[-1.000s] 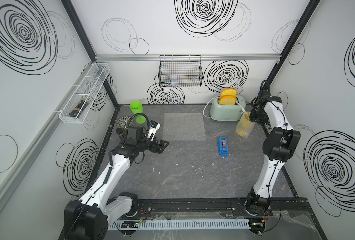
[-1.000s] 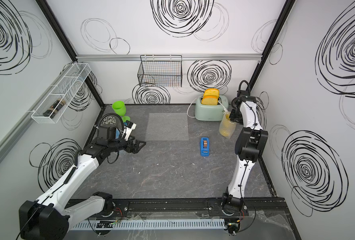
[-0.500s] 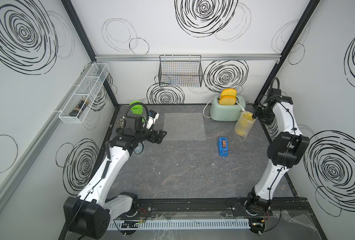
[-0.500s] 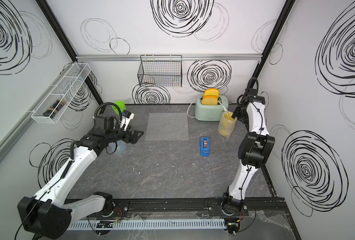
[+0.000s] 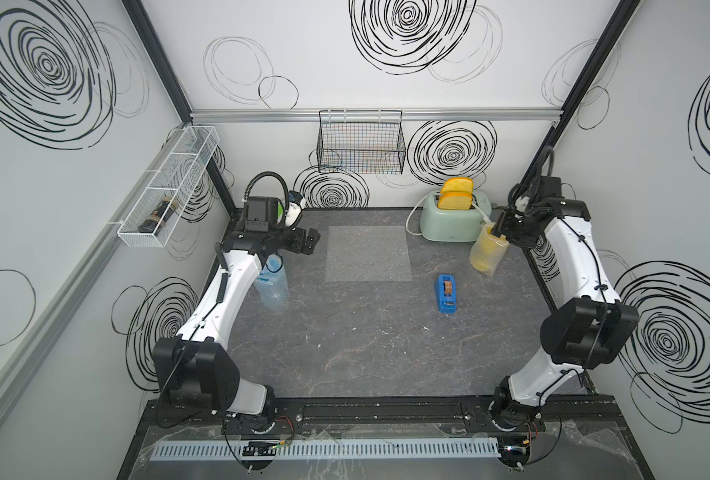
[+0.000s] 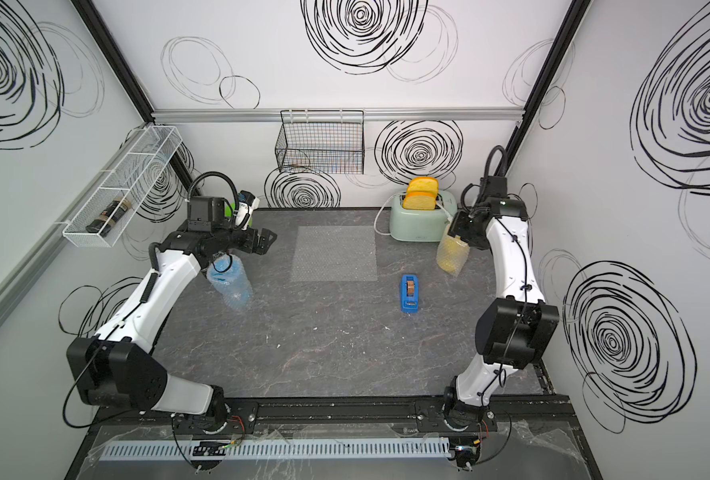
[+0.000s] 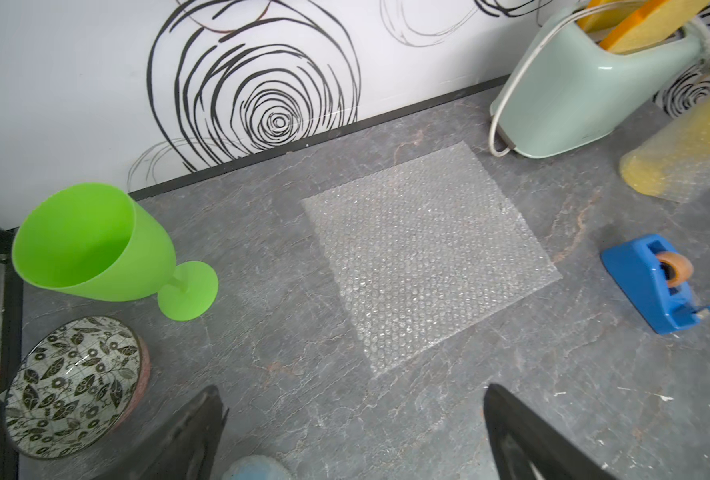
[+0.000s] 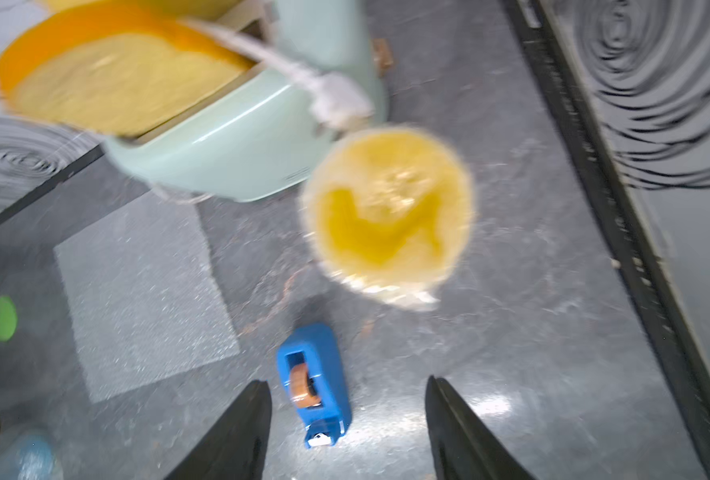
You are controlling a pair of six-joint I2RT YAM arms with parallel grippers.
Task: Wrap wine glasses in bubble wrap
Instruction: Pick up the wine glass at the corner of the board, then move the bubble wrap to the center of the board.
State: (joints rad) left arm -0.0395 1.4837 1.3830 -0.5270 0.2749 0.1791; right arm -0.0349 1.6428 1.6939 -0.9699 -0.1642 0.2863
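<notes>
My right gripper swings away from the yellow glass (image 5: 488, 253) and down to the sheet's near edge by the dispenser next, since that edge lies below, past the toaster.
A flat sheet of bubble wrap (image 5: 367, 253) (image 6: 334, 253) (image 7: 428, 257) lies on the table's rear middle. The blue wine glass (image 5: 272, 282) (image 6: 230, 282) stands wrapped at the left, partly under my left arm. My left gripper (image 5: 307, 243) (image 7: 353, 390) hangs open and empty just above and beyond it. The bare green wine glass (image 7: 95, 245) stands in the rear left corner, mostly hidden by the wrist in both top views. The wrapped yellow wine glass (image 5: 488, 253) (image 8: 390, 212) stands by the toaster. My right gripper (image 6: 461, 226) (image 8: 347, 384) hovers open above it.
A mint toaster (image 5: 453, 220) with toast stands at the rear right. A blue tape dispenser (image 5: 446, 293) sits right of centre. A patterned bowl (image 7: 74, 382) lies near the green glass. A wire basket (image 5: 361, 145) hangs on the back wall, a white shelf (image 5: 170, 195) on the left wall.
My right gripper has opened wider and risen higher above the wrapped yellow glass. My left arm has swung toward the rear, uncovering the wrapped blue glass.
</notes>
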